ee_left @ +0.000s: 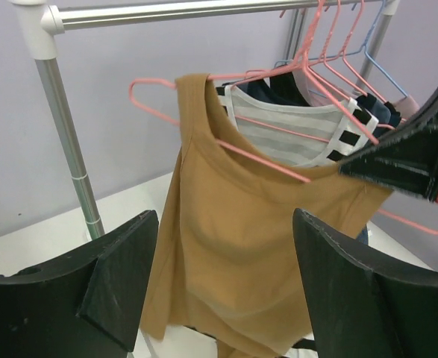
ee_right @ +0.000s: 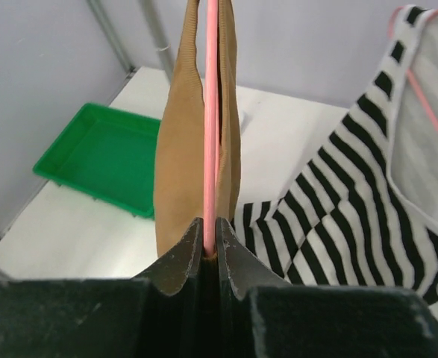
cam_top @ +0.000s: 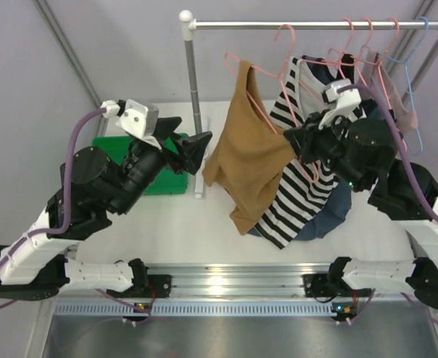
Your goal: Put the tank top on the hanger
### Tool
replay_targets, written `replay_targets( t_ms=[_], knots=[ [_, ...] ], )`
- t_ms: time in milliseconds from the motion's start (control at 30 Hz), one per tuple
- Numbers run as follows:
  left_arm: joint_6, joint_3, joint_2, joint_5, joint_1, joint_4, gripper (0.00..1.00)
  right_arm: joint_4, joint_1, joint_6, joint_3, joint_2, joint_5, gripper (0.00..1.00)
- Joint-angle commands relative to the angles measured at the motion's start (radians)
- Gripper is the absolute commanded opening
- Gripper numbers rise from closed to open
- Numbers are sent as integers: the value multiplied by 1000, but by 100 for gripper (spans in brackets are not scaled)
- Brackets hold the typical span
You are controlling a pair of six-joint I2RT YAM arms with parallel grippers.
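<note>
The right gripper moves outward and toward the striped top next, bringing the hanger's hook onto the bar [cam_top: 294, 25], as the hook is still short of it.
The tan tank top [cam_top: 250, 160] hangs on a thin pink hanger [cam_top: 242, 63] in the air below the rail, one strap over the hanger's left end. My right gripper [cam_top: 292, 140] is shut on the hanger's right end; the right wrist view shows the pink wire [ee_right: 211, 112] pinched between the closed fingers, with the tan fabric [ee_right: 175, 149] draped around it. My left gripper [cam_top: 196, 146] is open and empty, just left of the top. In the left wrist view the top [ee_left: 256, 246] fills the space beyond the spread fingers [ee_left: 121, 276], and the hanger [ee_left: 260, 153] crosses its neckline.
A black-and-white striped top [cam_top: 304, 186] and a navy garment [cam_top: 330, 212] hang behind on the rail [cam_top: 316, 24] with several pink hangers and a blue one [cam_top: 416, 112]. The rack's post [cam_top: 192, 82] stands left of the top. A green tray [cam_top: 159, 179] lies at back left.
</note>
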State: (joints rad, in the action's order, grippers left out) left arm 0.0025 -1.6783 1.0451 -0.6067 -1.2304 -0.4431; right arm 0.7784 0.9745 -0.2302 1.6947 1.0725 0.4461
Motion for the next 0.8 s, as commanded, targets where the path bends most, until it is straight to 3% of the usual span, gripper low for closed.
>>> replay_targets(
  t_ms=[0,67,367,767],
  knots=[
    [-1,15,9,4,-3,52,78,21,-130,-20,107,30,-42,0],
    [-1,19,9,7,-1,50,77,13,-218,-27,117,47,-149,0],
    [-33,46,-7,13,-1,47,77,-53,-425,-44,168,129,-346,0],
    [-39,71,-23,5,-3,37,77,-125,-579,-72,187,211,-509,0]
  ],
)
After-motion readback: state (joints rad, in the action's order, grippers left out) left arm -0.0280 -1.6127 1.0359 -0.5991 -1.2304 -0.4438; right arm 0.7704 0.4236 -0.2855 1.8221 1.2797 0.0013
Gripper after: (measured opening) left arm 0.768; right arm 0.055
